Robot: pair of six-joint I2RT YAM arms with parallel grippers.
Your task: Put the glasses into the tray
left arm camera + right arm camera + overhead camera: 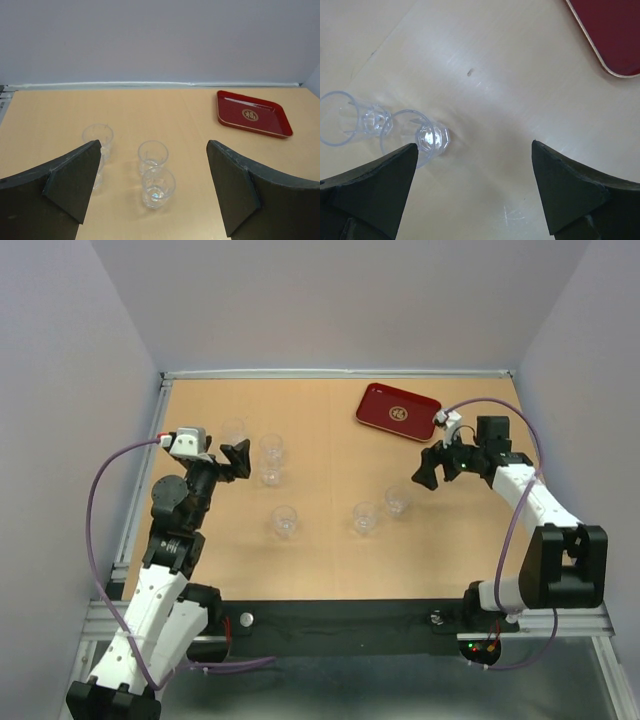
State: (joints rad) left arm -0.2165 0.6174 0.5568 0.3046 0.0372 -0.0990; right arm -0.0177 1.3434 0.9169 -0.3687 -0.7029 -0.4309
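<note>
The glass is below my right gripper and to its left in the top view, so I will next move my right gripper down and across onto the nearest glass's rim (403,493).
The dark red tray (398,412) lies empty at the back right of the table; it also shows in the left wrist view (252,115). Several clear glasses stand on the table: four at the left (234,430) (271,447) (270,476) and three nearer the middle (285,521) (365,517) (397,501). My left gripper (238,458) is open and empty, just left of the left group (158,187). My right gripper (428,468) is open and empty, above the table right of one glass (427,137) and in front of the tray.
Pale walls close the table at the back and both sides. A metal rail runs along the left edge (140,500). A black strip (340,615) lies along the near edge between the arm bases.
</note>
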